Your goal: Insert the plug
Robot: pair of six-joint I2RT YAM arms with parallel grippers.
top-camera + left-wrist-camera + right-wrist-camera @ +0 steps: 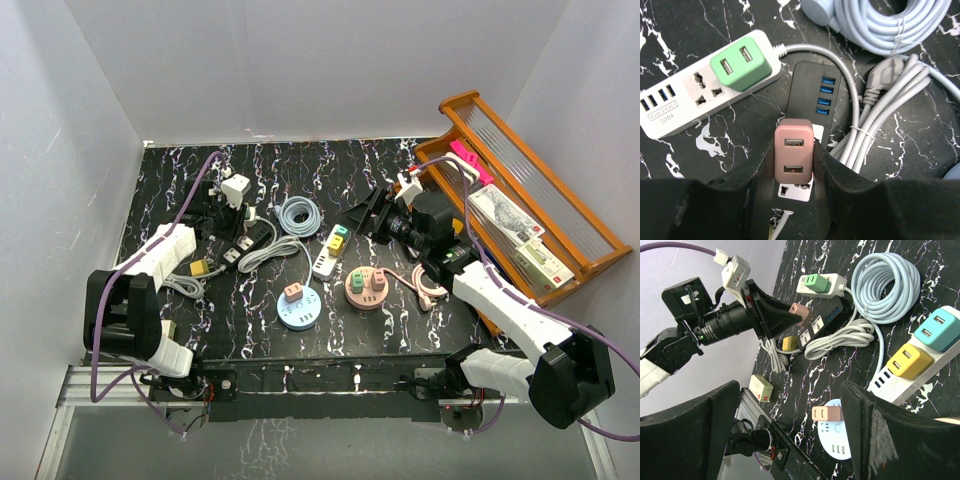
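Observation:
My left gripper should next lower the pink plug (794,152) onto the white socket beside the blue ports and let go of it, because that socket is below the gripper.
A pink two-port USB charger plug (794,152) sits between my left gripper's (793,156) black fingers, which are shut on its sides. It is held over the white socket face (790,192) of a black power strip (812,82). Its prongs are hidden, so I cannot tell if they are in a socket. The right wrist view shows the same plug (801,313) at the left gripper's tip above the strip (816,326). My left gripper (228,212) is at the table's back left. My right gripper (366,212) hangs open and empty above the table's middle (790,415).
A white power strip (670,107) with a green adapter (742,62) lies beside the black strip. A light-blue coiled cable (890,20) and a tied grey cord (890,115) lie on the other side. A round blue hub (297,312), a pink hub (366,290) and a wooden tray (585,262) are further right.

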